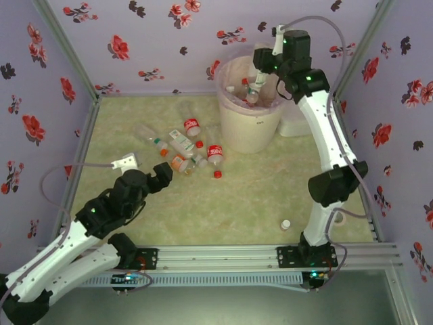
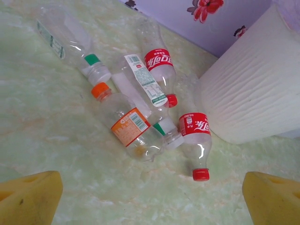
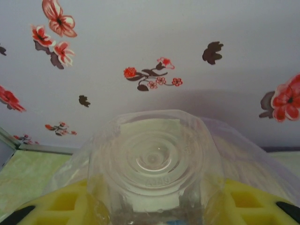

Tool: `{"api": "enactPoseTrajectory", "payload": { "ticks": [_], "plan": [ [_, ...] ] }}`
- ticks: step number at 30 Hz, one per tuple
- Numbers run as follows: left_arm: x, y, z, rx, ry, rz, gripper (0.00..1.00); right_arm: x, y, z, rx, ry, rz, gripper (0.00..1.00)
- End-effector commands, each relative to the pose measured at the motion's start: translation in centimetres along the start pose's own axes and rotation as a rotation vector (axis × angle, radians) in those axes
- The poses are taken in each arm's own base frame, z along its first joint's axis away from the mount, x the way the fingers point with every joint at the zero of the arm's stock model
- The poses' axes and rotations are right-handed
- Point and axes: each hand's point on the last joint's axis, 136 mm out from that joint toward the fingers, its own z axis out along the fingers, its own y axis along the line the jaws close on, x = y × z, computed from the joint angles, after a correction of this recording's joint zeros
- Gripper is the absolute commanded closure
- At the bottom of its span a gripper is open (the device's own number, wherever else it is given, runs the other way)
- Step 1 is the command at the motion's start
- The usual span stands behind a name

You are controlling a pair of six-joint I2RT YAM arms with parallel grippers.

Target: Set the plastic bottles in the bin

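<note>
My right gripper holds the clear bottle above the bin's bag-lined rim, and next it will lower the bottle past that rim and let it go among the bottles already inside.
Several clear plastic bottles point(image 1: 184, 143) lie in a loose cluster on the green table left of the bin point(image 1: 249, 115). The left wrist view shows an orange-capped bottle point(image 2: 123, 121), two red-labelled ones point(image 2: 159, 65) point(image 2: 197, 138) and a green-white labelled one point(image 2: 143, 82), with the bin's cream wall point(image 2: 253, 89) to their right. My left gripper point(image 1: 162, 176) point(image 2: 150, 206) hovers open just short of the cluster, nothing between its yellow fingers point(image 2: 28, 197). My right gripper point(image 1: 262, 71) point(image 3: 152, 208) hangs over the bin's mouth, shut on a clear bottle point(image 3: 152, 159) with its base toward the camera. More bottles point(image 1: 247, 91) lie inside the bin.
A flat white box point(image 1: 295, 126) sits behind the bin on the right. A small loose white cap point(image 1: 286, 223) lies near the right arm's base. A white camera point(image 1: 126, 161) with its cable is mounted on the arm at my left gripper. Floral walls close in the table.
</note>
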Motion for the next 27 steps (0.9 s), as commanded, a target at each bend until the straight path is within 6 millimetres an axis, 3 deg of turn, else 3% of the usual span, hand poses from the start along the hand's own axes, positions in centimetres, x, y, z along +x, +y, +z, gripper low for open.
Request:
{"api": "enactPoseTrajectory", "payload": {
  "ticks": [1,9,20,24,27],
  "plan": [
    [-1.2,1.6,-1.3,-0.056,-0.042,-0.043,0.02,4.8,-0.9,1.9,0.018,0.174,-0.018,0.91],
    [-1.5,2.8,-1.8,-0.08,-0.081,-0.066,0.04,12.2,-2.7,6.5,0.064,0.386,-0.039,0.9],
    [-0.6,2.8,-0.6,-0.109,-0.049,-0.021,0.05,20.9,-4.0,9.6,0.089,0.61,0.008,0.83],
    [-0.4,2.7,-0.3,-0.101,-0.045,-0.018,0.05,23.0,-3.8,10.2,0.077,0.654,0.051,0.72],
    [0.1,2.7,0.0,-0.107,-0.025,-0.007,0.05,21.9,-3.8,10.1,0.083,0.58,0.06,0.65]
  ]
}}
